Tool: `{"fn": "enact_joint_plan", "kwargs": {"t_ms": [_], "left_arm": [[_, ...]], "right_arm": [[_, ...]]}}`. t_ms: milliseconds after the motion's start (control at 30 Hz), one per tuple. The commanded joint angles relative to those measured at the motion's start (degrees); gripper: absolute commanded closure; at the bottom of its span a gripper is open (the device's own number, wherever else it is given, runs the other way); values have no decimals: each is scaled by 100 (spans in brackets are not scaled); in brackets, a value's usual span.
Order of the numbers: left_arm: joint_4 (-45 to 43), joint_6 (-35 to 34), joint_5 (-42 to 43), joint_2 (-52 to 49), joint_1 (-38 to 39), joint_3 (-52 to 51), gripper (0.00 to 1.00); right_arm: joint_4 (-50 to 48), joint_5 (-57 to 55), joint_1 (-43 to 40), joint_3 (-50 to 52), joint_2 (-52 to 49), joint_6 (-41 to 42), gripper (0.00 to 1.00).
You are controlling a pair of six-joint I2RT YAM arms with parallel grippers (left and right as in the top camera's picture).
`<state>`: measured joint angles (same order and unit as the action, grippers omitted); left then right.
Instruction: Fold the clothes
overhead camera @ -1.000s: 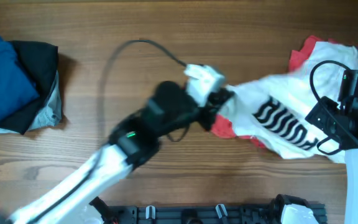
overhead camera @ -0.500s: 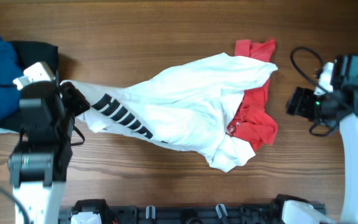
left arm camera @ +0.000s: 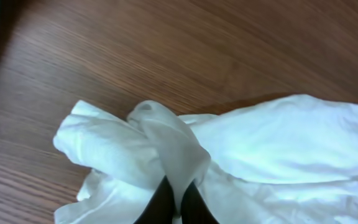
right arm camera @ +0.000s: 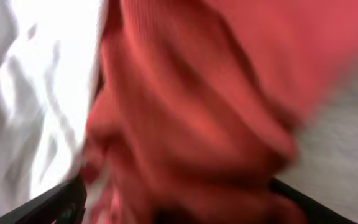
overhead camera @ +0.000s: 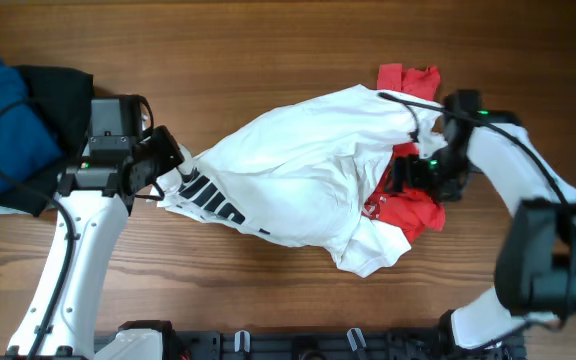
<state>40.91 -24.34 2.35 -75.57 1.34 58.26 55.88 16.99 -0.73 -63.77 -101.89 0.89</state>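
The shirt's lettered end needs to swing up and outward with my left gripper next, and then I need to let go of it above the tabletop, because bare wood lies just outward of the gripper.
The white T-shirt (overhead camera: 298, 180) lies crumpled across the middle of the table, its black lettering (overhead camera: 208, 195) at the left end. My left gripper (overhead camera: 173, 165) is shut on that left end, and in the left wrist view its dark fingertips (left arm camera: 165, 204) pinch a raised fold of the white cloth (left arm camera: 166, 143). A red garment (overhead camera: 413, 212) lies partly under the shirt's right side. My right gripper (overhead camera: 406, 178) hovers over it with the jaws wide apart. In the blurred right wrist view the red cloth (right arm camera: 191, 93) fills the space between the fingers (right arm camera: 61, 200).
A pile of blue and black clothes (overhead camera: 13, 135) sits at the table's left edge, just beyond my left arm. A black rail (overhead camera: 318, 345) runs along the near edge. Bare wood shows at the back and front left.
My left gripper dragged the shirt from the right to the left, then came back slightly right. My right gripper swung in from the right edge over the red garment, its jaws widening.
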Motion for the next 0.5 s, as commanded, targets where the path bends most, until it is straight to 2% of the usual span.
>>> {"fn": "enact_joint_plan", "kwargs": {"t_ms": [0,33,100,133,233,400,467], "left_arm": [[-57,-20,127,-20,184,-11,96],[-52,-7,127,-17,210,-11,96],[-35,11,127,-17,232,-11,96],[-11,11,127,-17,229,-11,96],[-11,74,125,-20,229,-11,96],[-90,144,105,-20,229,-11,96],[-173,144,105,-20,229,-11,96]], "right_arm": [[-483,-267,262,70,-800,1023,31],[-553,-446,264,70,-883,1246,60],[-573,-743,236,59,-872,1565,88],[-538,-992,170,15,-758,1744,94],[-289,-1598,-192,-262,-181,2103,96],[426,-2892,-1635,-1427,1224,2450,96],[376,-3005,-2144,-1871,1683,2302,96]]}}
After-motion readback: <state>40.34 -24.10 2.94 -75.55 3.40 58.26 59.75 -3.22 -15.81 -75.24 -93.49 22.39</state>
